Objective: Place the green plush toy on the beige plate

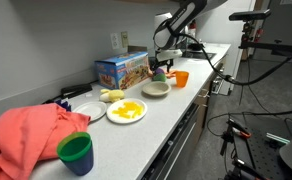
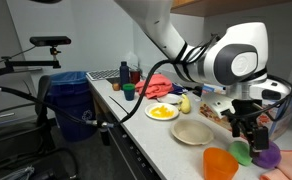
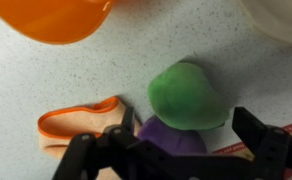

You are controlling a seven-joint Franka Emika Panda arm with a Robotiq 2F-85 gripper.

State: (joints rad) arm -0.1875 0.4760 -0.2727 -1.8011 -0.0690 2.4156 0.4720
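Observation:
The gripper will move gently onto the green plush toy's end (image 3: 191,113) next to the purple plush (image 3: 171,140) and close, because that end is just ahead of the open fingers.
The green plush toy (image 3: 188,95) lies on the speckled counter, touching a purple plush (image 3: 171,140) beside it. In the wrist view my gripper (image 3: 191,132) is open, its two dark fingers on either side of the purple plush and just short of the green one. In an exterior view the gripper (image 2: 248,135) hangs right above the green toy (image 2: 241,152) and holds nothing. The beige bowl (image 2: 194,132) sits empty on the counter a short way from the toys. It also shows in an exterior view (image 1: 155,88) below the gripper (image 1: 164,68).
An orange cup (image 2: 221,163) stands close to the toys. An orange-rimmed flat piece (image 3: 81,120) lies by one finger. Along the counter are a white plate with yellow food (image 1: 126,111), a colourful box (image 1: 121,70), a pink cloth (image 1: 31,130) and a green cup (image 1: 76,153).

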